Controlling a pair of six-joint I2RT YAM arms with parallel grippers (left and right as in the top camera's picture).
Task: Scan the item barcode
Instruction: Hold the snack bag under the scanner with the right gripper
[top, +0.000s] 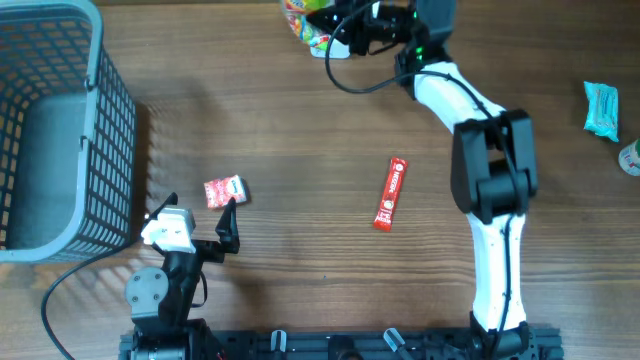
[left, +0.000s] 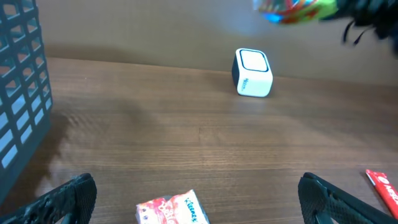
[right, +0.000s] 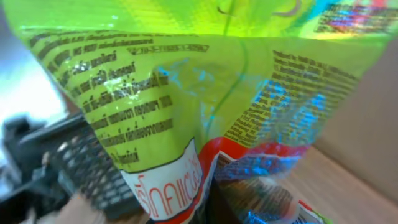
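The bag (top: 303, 22) is hanging beside the scanner. I need to sweep my right gripper past the scanner, then across and down over the teal packet (top: 602, 110) to let go of the bag.
My right gripper (top: 345, 25) reaches to the table's far edge and is shut on a yellow-green and red snack bag (top: 303, 22). The bag (right: 199, 93) fills the right wrist view and hides the fingertips. From the left wrist view the bag (left: 292, 9) hangs just above and right of a white cube scanner (left: 253, 73) at the back. My left gripper (left: 199, 198) stands wide open and low near the front left, nothing between its fingers (left: 71, 196). A red and white tissue packet (left: 172, 211) lies just ahead of it.
A grey-blue plastic basket (top: 95, 150) takes up the left side. The tissue packet (top: 224, 191) lies beside it, and a red snack bar (top: 390, 193) lies mid-table. A teal packet (top: 601, 108) and a white-green item (top: 630, 158) sit at the right edge.
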